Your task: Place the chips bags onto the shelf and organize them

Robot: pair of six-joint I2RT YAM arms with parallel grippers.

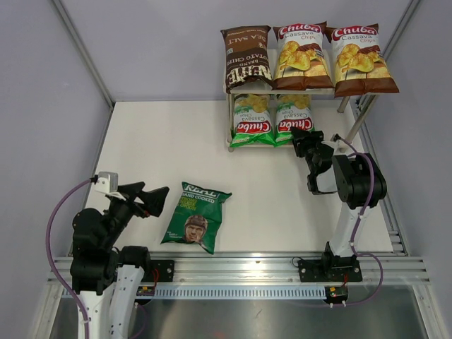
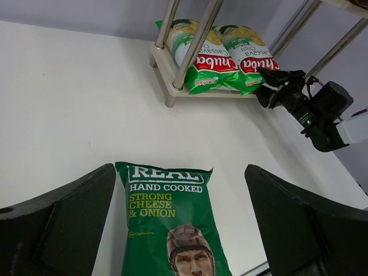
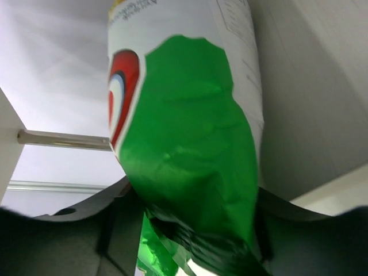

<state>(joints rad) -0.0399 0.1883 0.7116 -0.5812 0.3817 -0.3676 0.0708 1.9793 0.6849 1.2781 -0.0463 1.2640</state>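
Observation:
Next, my left gripper moves down and to the right in the top view onto the REAL bag's nearest long edge. Only that bag still lies on the tabletop.
The shelf (image 1: 231,121) stands at the back right. Its top board holds the dark brown Kettle bag (image 1: 247,58) and two brown-and-white Chuba bags (image 1: 302,55) (image 1: 360,60). The lower board (image 2: 167,73) holds two green-and-white Chuba bags (image 1: 252,121) (image 1: 292,116). My right gripper (image 1: 302,136) is at the near end of the right one and is shut on it (image 3: 190,149). The dark green REAL bag (image 1: 198,217) lies flat on the table. My left gripper (image 1: 157,200) hovers open and empty just left of it, and its jaws frame the bag (image 2: 167,224).
An aluminium rail (image 1: 240,267) runs along the near table edge between the arm bases. A slanted metal frame post (image 1: 364,116) stands just right of the shelf. Grey walls close in the table at the back and on both sides.

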